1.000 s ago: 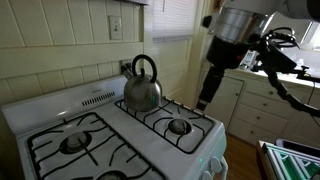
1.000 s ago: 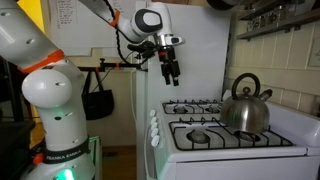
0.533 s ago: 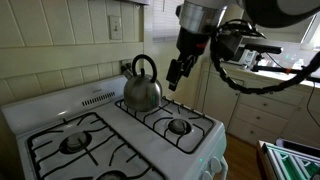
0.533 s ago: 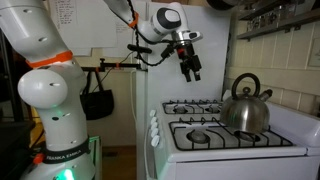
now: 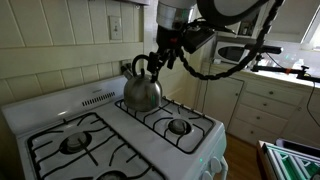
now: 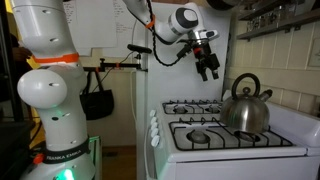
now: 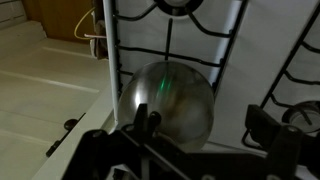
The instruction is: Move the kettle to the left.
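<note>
The top of the kettle's dark loop handle [image 5: 141,58] is beside my spread, empty fingers. Next, my gripper moves outward toward the boarded wall and brings them around it.
The shiny steel kettle [image 5: 141,92] with a dark arched loop handle stands on a back burner of the white stove [image 5: 150,135]. It also shows in an exterior view [image 6: 246,110] and from above in the wrist view [image 7: 168,100]. My gripper [image 5: 157,63] hangs in the air just beside and above the kettle handle, apart from it; it also shows in an exterior view [image 6: 209,70]. In the wrist view the two fingers [image 7: 205,125] are spread wide with nothing between them, above the kettle.
The stove has black grates and several burners, one at the front [image 5: 178,126]. A boarded wall with an outlet [image 5: 115,27] is behind the stove. White cabinets [image 5: 255,100] stand beside it. The robot base [image 6: 76,163] stands off the stove's front.
The arm has swung across from beside the stove toward the kettle. The gripper is now beside and above the kettle's handle. The kettle has not moved.
</note>
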You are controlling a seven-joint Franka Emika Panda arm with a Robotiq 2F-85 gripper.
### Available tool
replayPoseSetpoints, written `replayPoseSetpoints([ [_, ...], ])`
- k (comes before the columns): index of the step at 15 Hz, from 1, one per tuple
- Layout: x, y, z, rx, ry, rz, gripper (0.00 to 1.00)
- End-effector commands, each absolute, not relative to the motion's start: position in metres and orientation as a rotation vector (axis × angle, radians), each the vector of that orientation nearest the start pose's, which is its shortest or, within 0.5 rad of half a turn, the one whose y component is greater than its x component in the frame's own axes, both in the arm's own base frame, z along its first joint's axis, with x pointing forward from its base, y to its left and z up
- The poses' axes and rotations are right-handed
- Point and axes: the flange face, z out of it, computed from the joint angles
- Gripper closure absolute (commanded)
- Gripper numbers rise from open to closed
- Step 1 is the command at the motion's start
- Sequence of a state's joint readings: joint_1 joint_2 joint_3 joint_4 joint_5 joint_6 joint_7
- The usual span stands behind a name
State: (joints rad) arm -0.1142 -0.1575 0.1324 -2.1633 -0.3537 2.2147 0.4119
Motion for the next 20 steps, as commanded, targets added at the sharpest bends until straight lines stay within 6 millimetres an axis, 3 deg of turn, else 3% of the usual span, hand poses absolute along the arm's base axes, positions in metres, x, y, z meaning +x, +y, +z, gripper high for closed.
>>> replayPoseSetpoints([
  [1,0.549,-0.017,0.484,-3.386,0.424,-0.455,0.00],
  [7,0.572,-0.041,0.481,-3.347,0.477,-0.438,0.00],
  [20,0.617,-0.054,0.480,-3.318,0.587,-0.534,0.00],
])
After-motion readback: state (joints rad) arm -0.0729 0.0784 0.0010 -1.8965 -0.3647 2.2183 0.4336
